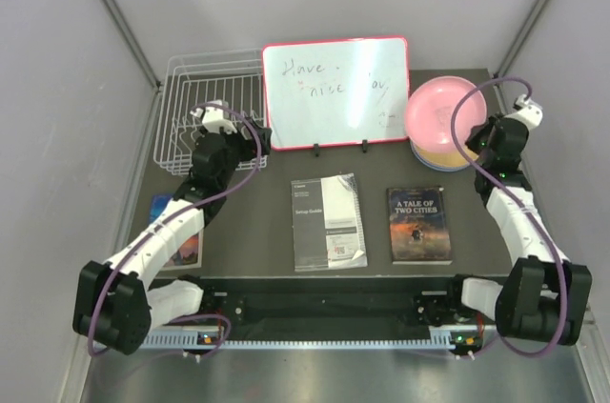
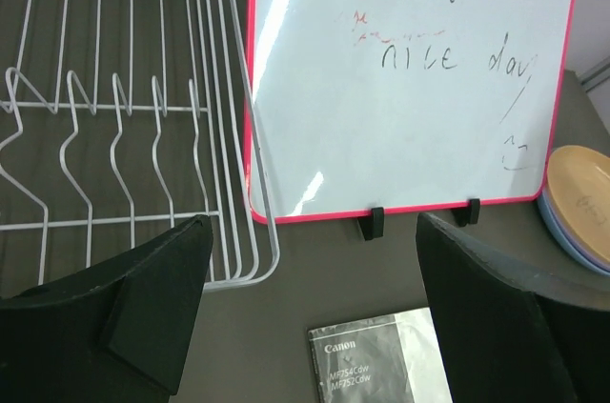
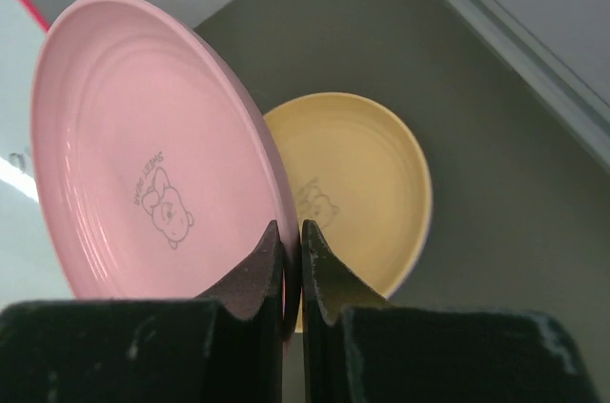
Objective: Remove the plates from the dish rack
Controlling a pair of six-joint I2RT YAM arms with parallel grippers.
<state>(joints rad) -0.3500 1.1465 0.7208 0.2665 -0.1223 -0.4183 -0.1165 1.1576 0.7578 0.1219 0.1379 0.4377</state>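
The right gripper moves down next until the pink plate (image 3: pixel 152 146) meets the tan-orange one and releases the pink plate's rim, since the pink plate hangs tilted above the stack.
My right gripper (image 3: pixel 293 243) is shut on the rim of the pink plate (image 3: pixel 152 146), holding it tilted above the stack at the back right; it also shows in the top view (image 1: pixel 440 113). The tan-orange plate (image 3: pixel 357 179) lies on top of that stack, with lavender and blue rims beneath it (image 2: pixel 572 241). The white wire dish rack (image 1: pixel 205 112) stands at the back left and holds no plates (image 2: pixel 114 127). My left gripper (image 2: pixel 310 270) is open and empty, over the rack's right side.
A red-framed whiteboard (image 1: pixel 335 90) stands upright between the rack and the plate stack. A Canon manual (image 1: pixel 328 222) and a paperback (image 1: pixel 418 224) lie mid-table. Another book (image 1: pixel 181 241) lies under the left arm. Enclosure walls bound both sides.
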